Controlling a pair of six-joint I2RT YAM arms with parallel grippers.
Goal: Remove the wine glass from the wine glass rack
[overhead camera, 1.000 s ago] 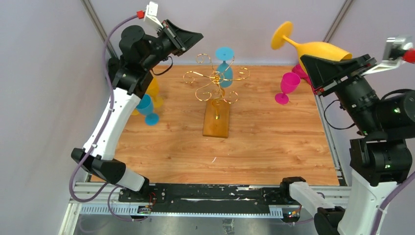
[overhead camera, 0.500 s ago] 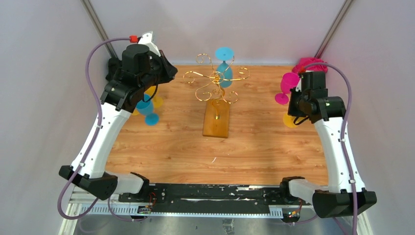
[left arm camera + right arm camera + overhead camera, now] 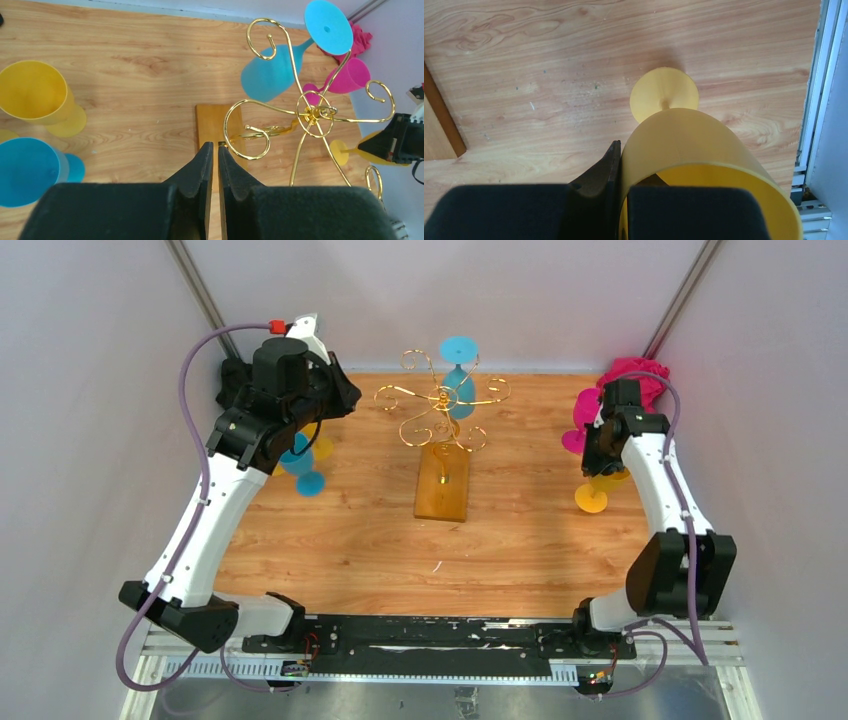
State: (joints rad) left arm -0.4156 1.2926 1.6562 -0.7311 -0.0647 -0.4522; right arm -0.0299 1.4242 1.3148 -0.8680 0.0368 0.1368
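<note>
My right gripper eases outward and down to the clear tabletop point(image 3: 581, 479) point(image 3: 665, 30) beside the pink glass next and releases the yellow glass's rim, since the yellow glass's foot faces down.
The gold wire wine glass rack point(image 3: 440, 410) stands on its orange-brown base point(image 3: 442, 490) mid-table. A blue wine glass point(image 3: 460, 375) hangs upside down on a far arm; it also shows in the left wrist view point(image 3: 272, 72) beside the rack point(image 3: 315, 110). My left gripper point(image 3: 343, 393) is shut and empty point(image 3: 215, 155), raised to the left of the rack. My right gripper point(image 3: 602, 470) is shut on the rim of a yellow wine glass point(image 3: 694, 145), one finger inside and one outside. That glass is upright, its foot point(image 3: 664, 92) at the table near the right edge.
A pink glass point(image 3: 585, 415) and a pink cloth point(image 3: 635, 375) sit at the far right. A blue glass point(image 3: 25, 170) and a yellow glass point(image 3: 32, 90) stand at the left under my left arm. The metal frame rail point(image 3: 819, 100) runs close by the held glass.
My right arm has come down with the yellow glass from high up to the table at the right. My left arm has lowered and settled left of the rack.
</note>
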